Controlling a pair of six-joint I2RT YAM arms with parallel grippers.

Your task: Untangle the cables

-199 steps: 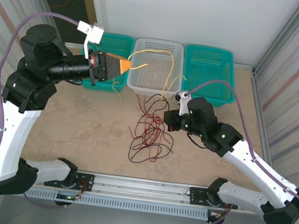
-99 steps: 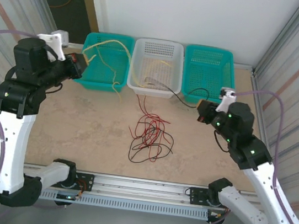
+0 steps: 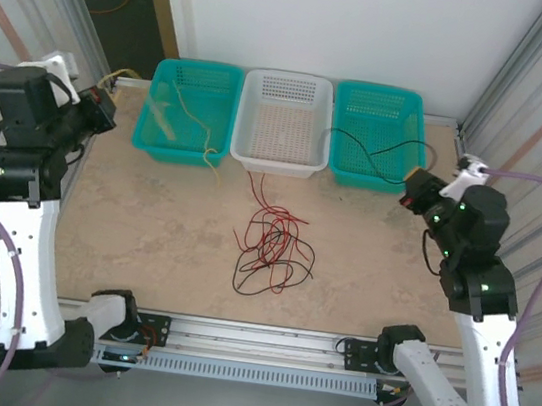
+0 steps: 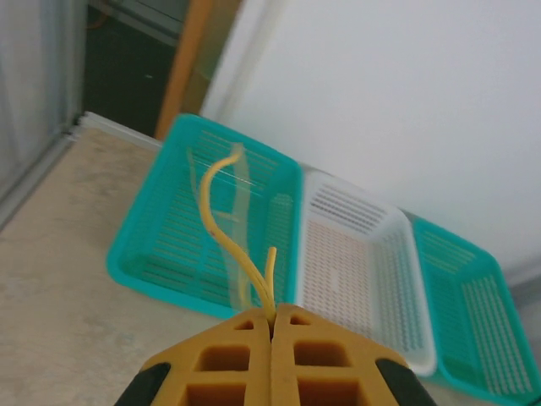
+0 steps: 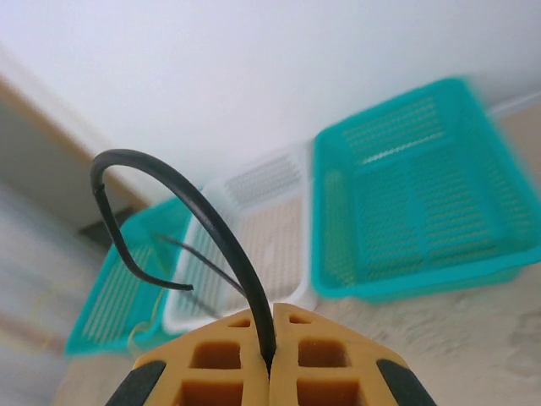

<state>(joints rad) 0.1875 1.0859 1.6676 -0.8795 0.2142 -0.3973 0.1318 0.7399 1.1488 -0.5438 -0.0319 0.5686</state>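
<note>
Next, my left gripper will move outward and down over the nearest teal basket [image 3: 187,110] [image 4: 190,224] and release the yellow cable, as that basket lies below and outward of the gripper.
A tangle of red and black cables [image 3: 270,246] lies mid-table. My left gripper [image 4: 272,320] is shut on a pale yellow cable [image 4: 221,222], held at the far left of the table [image 3: 103,104]; that cable trails over the left teal basket [image 3: 185,110]. My right gripper [image 5: 270,326] is shut on a black cable [image 5: 182,184] at the far right [image 3: 412,190]; the black cable [image 3: 365,146] arcs over the right teal basket [image 3: 382,128] toward the white basket [image 3: 284,124].
Three baskets stand in a row at the back: teal, white, teal. Corrugated walls close both sides. A metal rail [image 3: 251,347] with the arm bases runs along the near edge.
Both arms swung outward, left to the far left, right to the far right. The yellow cable swung away from above the white basket to over the left one; the black cable came away from the pile.
</note>
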